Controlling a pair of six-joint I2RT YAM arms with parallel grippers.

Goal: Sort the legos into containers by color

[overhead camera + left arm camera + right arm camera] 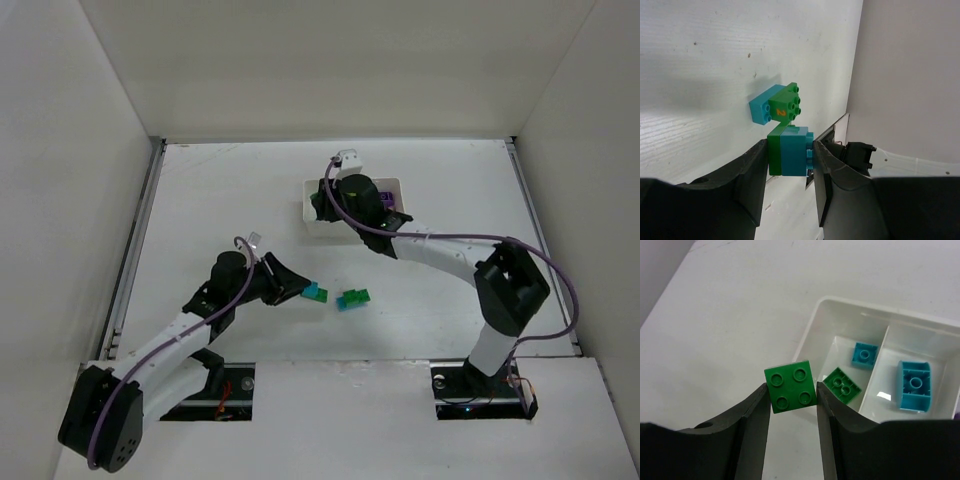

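The section of the container already holding a green brick (841, 374) is below, so I will next move my right gripper down toward the right in its wrist view and let go of the flat brick (791, 386).
My left gripper (300, 291) is shut on a green-and-teal lego clump (789, 156), held just above the table; the clump also shows in the top view (314, 293). A second green-and-teal clump (353, 298) lies on the table just right of it, and it shows ahead of the fingers in the left wrist view (777, 106). My right gripper (791, 390) is shut on a flat green brick (791, 386) above the left end of the white tray (850, 302). The tray's left compartment holds a green brick (842, 385) and a small teal brick (864, 355). The middle compartment holds a larger teal brick (914, 386).
In the top view my right arm covers most of the tray (320, 230); a purple brick (388, 197) shows at its right end. White walls enclose the table on three sides.
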